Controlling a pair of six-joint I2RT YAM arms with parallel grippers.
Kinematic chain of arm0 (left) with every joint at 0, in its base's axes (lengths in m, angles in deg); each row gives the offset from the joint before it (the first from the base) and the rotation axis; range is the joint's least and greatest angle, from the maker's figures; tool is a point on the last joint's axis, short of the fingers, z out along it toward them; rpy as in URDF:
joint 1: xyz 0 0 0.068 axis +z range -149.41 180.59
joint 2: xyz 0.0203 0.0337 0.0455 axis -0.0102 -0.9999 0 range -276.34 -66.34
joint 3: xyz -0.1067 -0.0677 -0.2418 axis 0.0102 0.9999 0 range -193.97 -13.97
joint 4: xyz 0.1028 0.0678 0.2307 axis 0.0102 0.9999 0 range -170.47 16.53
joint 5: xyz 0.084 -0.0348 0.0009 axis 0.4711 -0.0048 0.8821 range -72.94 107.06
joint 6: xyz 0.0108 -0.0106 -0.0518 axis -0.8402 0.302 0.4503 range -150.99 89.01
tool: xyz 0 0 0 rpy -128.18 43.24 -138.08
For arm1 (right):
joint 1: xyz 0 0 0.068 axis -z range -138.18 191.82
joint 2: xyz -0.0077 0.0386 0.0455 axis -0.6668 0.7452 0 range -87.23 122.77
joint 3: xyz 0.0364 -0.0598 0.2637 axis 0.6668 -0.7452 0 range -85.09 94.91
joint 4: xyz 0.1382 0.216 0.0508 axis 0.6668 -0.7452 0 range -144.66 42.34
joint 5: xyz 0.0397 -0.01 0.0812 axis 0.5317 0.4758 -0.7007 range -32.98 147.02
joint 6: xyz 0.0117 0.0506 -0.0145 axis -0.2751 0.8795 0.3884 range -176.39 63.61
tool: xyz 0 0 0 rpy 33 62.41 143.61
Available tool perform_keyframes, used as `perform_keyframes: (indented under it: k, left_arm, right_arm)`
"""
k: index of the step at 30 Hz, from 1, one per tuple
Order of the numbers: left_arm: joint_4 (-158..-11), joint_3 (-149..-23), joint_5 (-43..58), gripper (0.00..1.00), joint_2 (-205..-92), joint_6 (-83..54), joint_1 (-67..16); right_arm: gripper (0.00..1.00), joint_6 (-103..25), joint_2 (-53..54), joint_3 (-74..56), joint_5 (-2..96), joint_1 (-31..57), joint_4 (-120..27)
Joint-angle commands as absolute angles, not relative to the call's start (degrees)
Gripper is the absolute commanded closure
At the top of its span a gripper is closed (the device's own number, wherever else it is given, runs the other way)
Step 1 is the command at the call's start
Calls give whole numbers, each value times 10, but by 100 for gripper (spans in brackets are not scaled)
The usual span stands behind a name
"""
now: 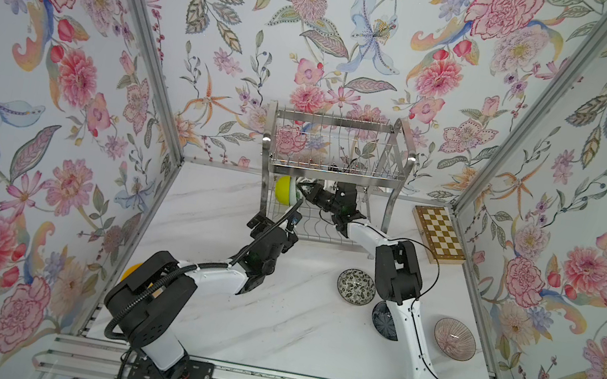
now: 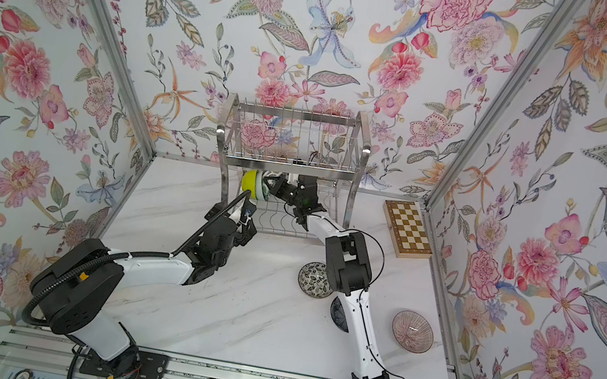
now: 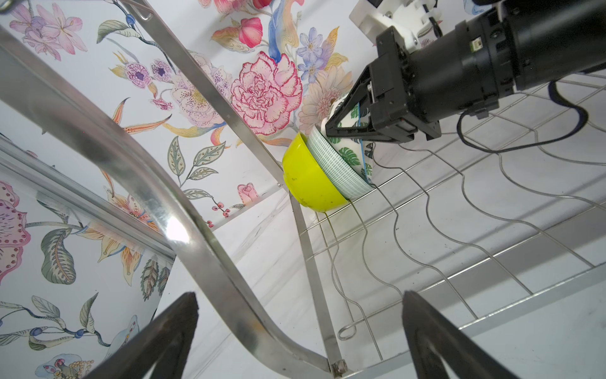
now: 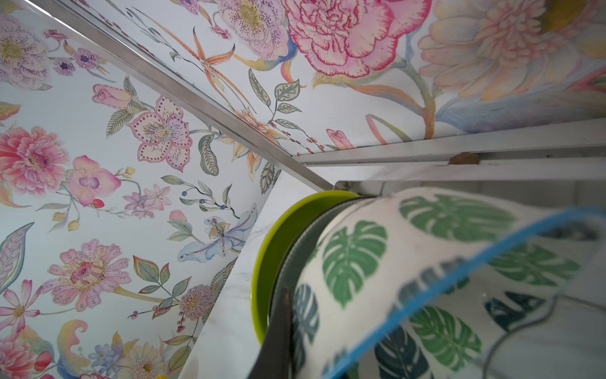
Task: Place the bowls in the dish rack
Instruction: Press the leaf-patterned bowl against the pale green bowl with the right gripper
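Note:
My right gripper needs to move down gently, put the green-leaf white bowl on the wires (image 2: 270, 200) beside the pale aqua bowl and let go of the white bowl's rim, as those wires are empty.
The steel dish rack (image 1: 335, 154) (image 2: 293, 142) stands at the back. On its lower tier a lime-yellow bowl (image 1: 284, 190) (image 3: 308, 183) (image 4: 272, 249) stands on edge with a pale aqua bowl (image 3: 334, 164) nested against it. My right gripper (image 1: 303, 190) (image 2: 272, 185) (image 3: 331, 131) is shut on the rim of the green-leaf white bowl (image 3: 352, 147) (image 4: 410, 262), pressed against those two. The left gripper (image 1: 276, 221) (image 2: 234, 214) (image 3: 300, 295) hangs open and empty at the rack's front left corner. An orange-yellow bowl (image 1: 130, 269) peeks from behind the left arm.
On the marble table lie a black-white floral bowl (image 1: 356, 287) (image 2: 315, 280), a dark navy bowl (image 1: 382, 320) half hidden under the right arm, and a pink lined bowl (image 1: 454, 338) (image 2: 413, 331). A wooden chessboard (image 1: 439, 233) lies right of the rack.

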State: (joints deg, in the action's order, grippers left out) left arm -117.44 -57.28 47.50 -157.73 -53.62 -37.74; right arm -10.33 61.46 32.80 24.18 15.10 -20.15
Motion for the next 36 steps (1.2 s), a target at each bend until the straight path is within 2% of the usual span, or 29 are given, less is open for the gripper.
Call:
perform_keyframes:
  k: [1,18,36]
  left_arm:
    - [-1160,-596,493,1,-1564,-523,-382]
    - [-1058,-639,513,1,-1529,-418,-382]
    - [-1046,-611,524,1,-1502,-397,-385]
  right_arm:
    - [100,-147,592,338,247,156,-297]
    - [96,-278,595,419,254,163,-502]
    - [87,-349,604,462,266,171,-598]
